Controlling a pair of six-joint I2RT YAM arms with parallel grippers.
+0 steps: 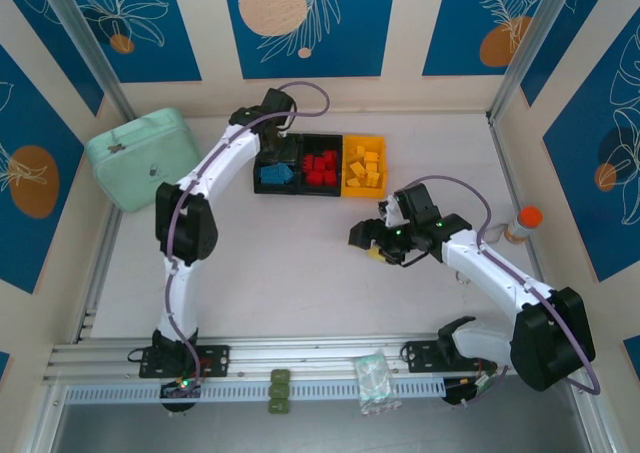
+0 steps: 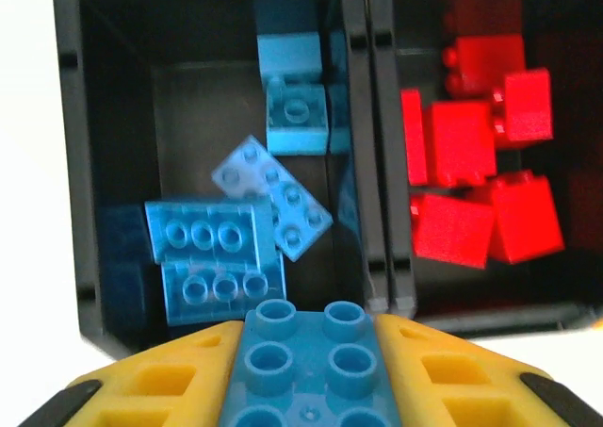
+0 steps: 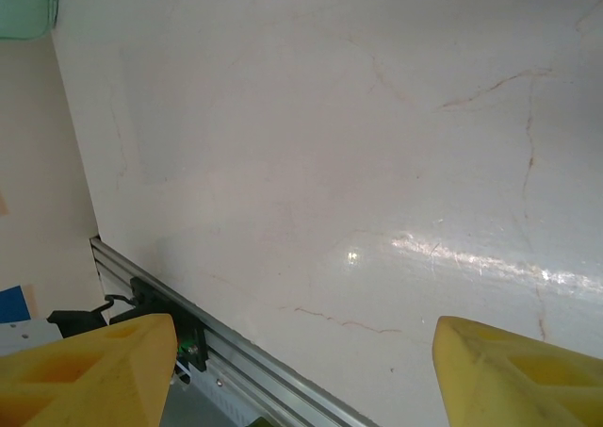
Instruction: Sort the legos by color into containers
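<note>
My left gripper comes down outward toward the blue bin's bare bottom beyond the blue legos next, since those legos crowd the blue bin's near part.
Three joined bins stand at the back of the table: a black bin (image 1: 258, 163) with blue legos (image 1: 276, 175), a black bin (image 1: 322, 139) with red legos (image 1: 321, 168), and a yellow bin (image 1: 347, 188) with yellow-orange legos (image 1: 365, 166). My left gripper (image 2: 308, 380) is shut on a blue lego (image 2: 306, 361) just over the near wall of the blue bin (image 2: 113, 163), where several blue legos (image 2: 217, 253) lie. Red legos (image 2: 471, 177) fill the neighbouring bin. My right gripper (image 3: 301, 370) hangs open over bare table, nothing between its yellow fingers (image 3: 89, 366).
A mint-green zip case (image 1: 138, 156) sits at the back left. An orange-capped bottle (image 1: 523, 223) stands at the right edge. The aluminium rail (image 3: 236, 361) runs along the table's near edge. Green lego pieces (image 1: 279, 391) and a clear bag (image 1: 374, 380) lie on the front rail.
</note>
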